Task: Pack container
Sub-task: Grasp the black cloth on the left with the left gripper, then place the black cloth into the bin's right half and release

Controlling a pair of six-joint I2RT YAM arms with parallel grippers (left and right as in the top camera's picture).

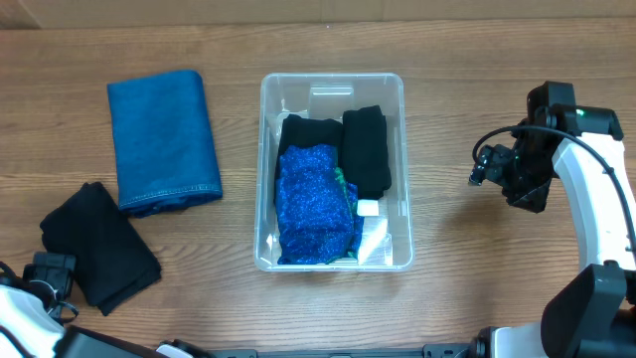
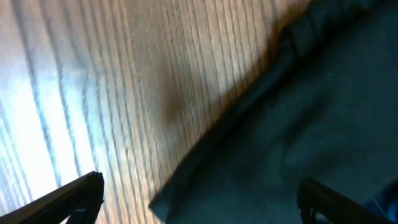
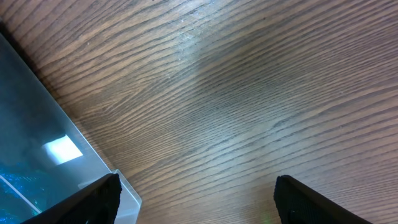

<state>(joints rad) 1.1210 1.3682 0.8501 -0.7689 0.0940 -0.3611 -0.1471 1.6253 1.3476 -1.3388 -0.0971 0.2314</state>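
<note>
My left gripper has the black folded cloth's edge (image 1: 78, 268) (image 2: 188, 185) ahead of it and lower down, not yet between its open fingers. It will move outward and down next and close on that edge.
The clear plastic container (image 1: 268, 169) stands mid-table. It holds a sparkly blue cloth (image 1: 313, 204), a black folded cloth (image 1: 366, 149) and another black cloth (image 1: 306, 132). A folded blue towel (image 1: 162, 139) lies to its left. A black folded cloth (image 1: 99, 244) lies at the front left. My left gripper (image 2: 199, 196) is open over that black cloth's (image 2: 298, 124) edge, at the front left corner (image 1: 45, 273). My right gripper (image 3: 196, 193) is open and empty over bare wood right of the container's corner (image 3: 37, 149); in the overhead view it sits at the right (image 1: 497, 169).
The wooden table (image 1: 457, 259) runs under everything. A white label (image 1: 370, 209) shows on the container's base. The right arm's white links (image 1: 601, 209) stand at the right edge.
</note>
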